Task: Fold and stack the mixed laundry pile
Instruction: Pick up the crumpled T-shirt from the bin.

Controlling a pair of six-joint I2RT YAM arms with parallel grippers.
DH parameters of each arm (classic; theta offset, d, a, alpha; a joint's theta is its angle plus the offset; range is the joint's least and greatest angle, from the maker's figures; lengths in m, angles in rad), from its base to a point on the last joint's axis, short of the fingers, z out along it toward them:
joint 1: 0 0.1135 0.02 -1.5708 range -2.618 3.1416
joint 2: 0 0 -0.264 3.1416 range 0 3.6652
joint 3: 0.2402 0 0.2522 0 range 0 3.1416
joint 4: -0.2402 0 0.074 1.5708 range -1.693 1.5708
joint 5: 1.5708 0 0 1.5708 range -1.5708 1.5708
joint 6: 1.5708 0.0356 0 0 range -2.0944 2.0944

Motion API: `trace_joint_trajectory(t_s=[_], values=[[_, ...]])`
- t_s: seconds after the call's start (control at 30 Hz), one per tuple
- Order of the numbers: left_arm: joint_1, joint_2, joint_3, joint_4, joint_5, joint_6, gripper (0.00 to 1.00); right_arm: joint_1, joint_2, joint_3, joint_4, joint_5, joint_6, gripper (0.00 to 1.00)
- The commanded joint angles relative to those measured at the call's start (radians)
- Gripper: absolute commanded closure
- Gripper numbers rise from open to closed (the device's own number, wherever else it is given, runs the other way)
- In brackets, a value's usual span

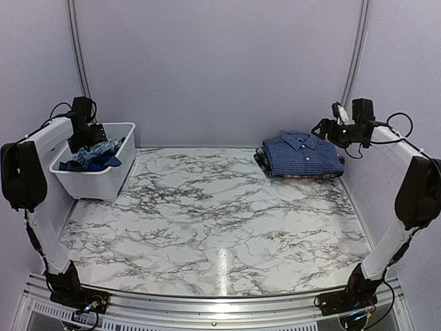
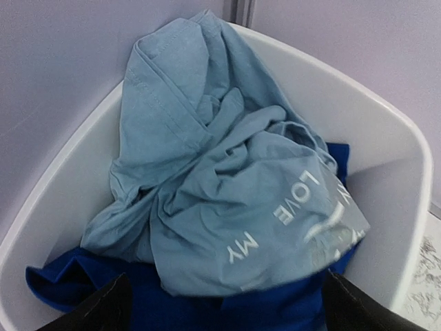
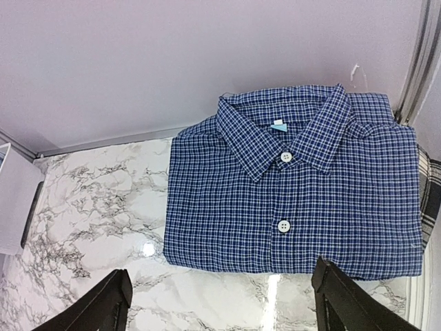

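My left gripper should go down onto the light blue T-shirt's raised fold next to the lettering, because that fold stands up and lies below the open fingers.
A navy small-check button shirt lies folded, collar up, at the back right of the table. A black-and-white plaid piece peeks out from under its right edge. My right gripper hovers open well above the table near the shirt, with nothing between its fingers. At the back left, a crumpled light blue T-shirt with white lettering rests on a royal blue garment inside the bin. My left gripper hangs open over them, holding nothing.
The white plastic bin stands at the table's back left corner, against the wall. The marble-patterned tabletop stretches between the bin and the folded stack. Walls close in behind and on both sides.
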Motion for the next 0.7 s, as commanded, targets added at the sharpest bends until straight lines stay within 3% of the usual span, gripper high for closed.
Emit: trace_joint_trajectory(t_s=[0.0, 0.13, 0.23, 0.37, 0.47, 0.5, 0.67], values=[[0.051, 0.153, 0.146, -0.005, -0.060, 0.046, 0.01, 0.000, -0.042, -0.006, -0.036, -0.017, -0.025, 0.13], [0.062, 0.288, 0.245, -0.015, -0.024, 0.046, 0.02, 0.000, -0.055, -0.018, -0.046, -0.015, -0.029, 0.13], [0.066, 0.352, 0.281, -0.014, 0.009, 0.044, 0.09, 0.001, -0.065, -0.042, -0.041, -0.027, -0.009, 0.13], [0.070, 0.378, 0.327, -0.008, 0.153, 0.075, 0.51, 0.001, -0.081, -0.077, -0.014, -0.036, 0.010, 0.13], [0.067, 0.321, 0.322, 0.028, 0.221, 0.093, 0.89, 0.000, -0.079, -0.073, -0.022, -0.041, -0.001, 0.14], [0.065, 0.293, 0.318, 0.039, 0.234, 0.097, 0.97, 0.000, -0.078, -0.068, -0.028, -0.040, -0.008, 0.14], [0.058, 0.107, 0.327, 0.078, 0.242, 0.129, 1.00, 0.001, -0.083, -0.067, -0.021, -0.058, 0.001, 0.15]])
